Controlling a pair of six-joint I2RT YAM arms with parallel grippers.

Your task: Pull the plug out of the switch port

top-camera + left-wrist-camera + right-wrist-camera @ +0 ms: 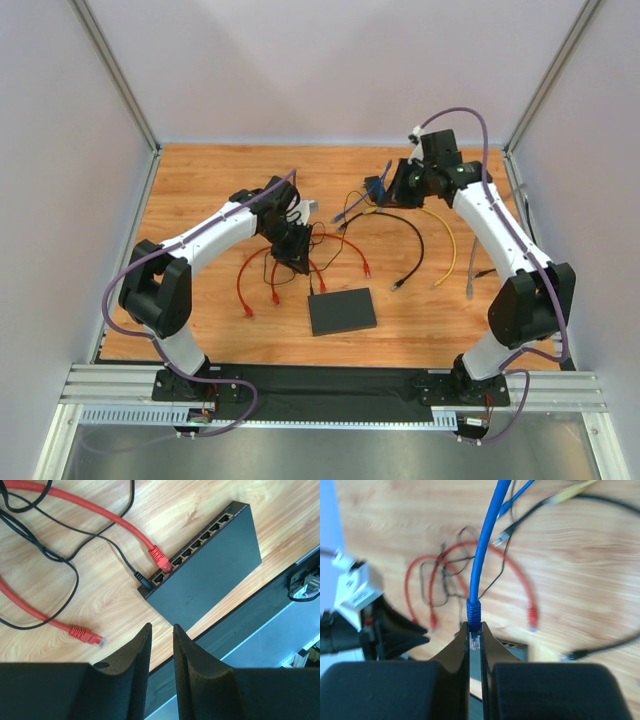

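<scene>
The blue plug is clear of the switch; my right gripper will next bring it back and down onto the grey cable's near end (470, 279) and let go.
The switch (341, 311) is a flat black box near the table's front edge. In the left wrist view it (210, 565) has a red plug (161, 560) seated in a port near one end of its socket row, with a thin black power plug (142, 580) beside it. My left gripper (161, 626) hovers above and short of the switch, with its jaws a little apart and empty. My right gripper (475, 630) is shut on a blue plug (474, 611) and holds it in the air far from the switch, at the back right (378, 188).
A loose red plug (87, 635) lies left of the switch. Red cables (250, 290), a black cable (410, 250), a yellow cable (447, 240) and a grey cable (472, 270) lie across the wooden table. Walls enclose it on three sides.
</scene>
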